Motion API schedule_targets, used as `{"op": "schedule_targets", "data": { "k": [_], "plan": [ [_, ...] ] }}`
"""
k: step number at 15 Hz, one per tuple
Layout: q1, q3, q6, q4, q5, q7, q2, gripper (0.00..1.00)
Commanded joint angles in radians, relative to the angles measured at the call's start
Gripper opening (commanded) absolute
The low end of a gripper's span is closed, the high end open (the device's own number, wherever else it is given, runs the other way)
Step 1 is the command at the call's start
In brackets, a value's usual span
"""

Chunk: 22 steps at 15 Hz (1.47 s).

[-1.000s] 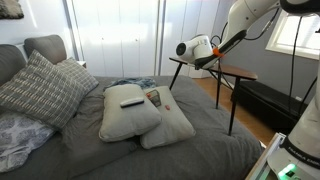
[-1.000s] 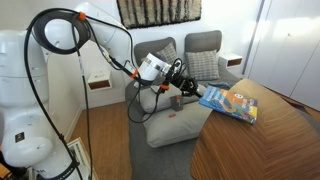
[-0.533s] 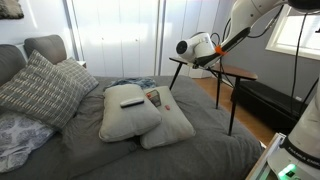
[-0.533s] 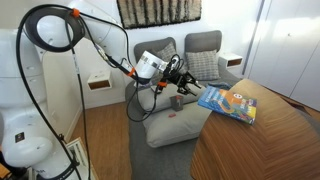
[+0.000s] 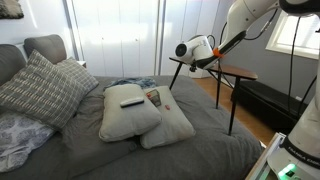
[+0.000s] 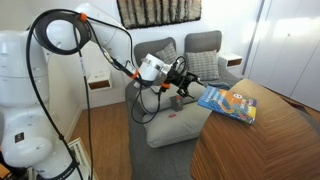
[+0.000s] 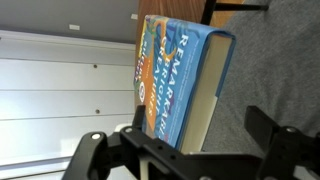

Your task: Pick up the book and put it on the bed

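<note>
My gripper moves toward the side table and onto the book's overhanging near end next, as the first move to get the book onto the bed.
The book, blue-covered with an orange and blue print, lies flat on the wooden side table, its near end past the table's edge. In the wrist view the book is seen edge-on, pages showing. The near end lies between my gripper's wide-open fingers, a clear gap showing on the pages side. The gripper reaches sideways at the book from over the bed, which has a dark grey blanket. In an exterior view the gripper hangs by the table's far corner. Nothing is held.
Two light pillows lie mid-bed with a white remote and a small grey and orange-red object on them. A plaid cushion leans at the headboard. The side table's black legs stand beside the bed.
The jaws have gone from shut to wide open. The arm has hardly moved, and the book lies where it was.
</note>
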Motion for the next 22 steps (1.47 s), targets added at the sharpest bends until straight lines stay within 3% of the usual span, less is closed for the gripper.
{"op": "schedule_targets", "data": {
  "k": [1, 5, 6, 7, 9, 13, 17, 22],
  "plan": [
    [-0.002, -0.014, -0.026, 0.08, -0.065, 0.056, 0.083, 1.0],
    [-0.008, -0.033, -0.087, 0.154, -0.073, 0.116, 0.161, 1.0],
    [-0.01, -0.038, -0.104, 0.171, -0.077, 0.132, 0.178, 0.94],
    [-0.01, -0.043, -0.123, 0.188, -0.083, 0.15, 0.194, 0.72],
    [-0.015, -0.048, -0.152, 0.22, -0.081, 0.168, 0.223, 0.69],
    [-0.013, -0.051, -0.179, 0.24, -0.087, 0.206, 0.232, 0.4],
    [0.014, -0.048, -0.194, 0.186, -0.142, 0.265, 0.17, 0.12],
    [0.044, -0.024, -0.164, 0.062, -0.243, 0.342, 0.042, 0.11]
  ]
}}
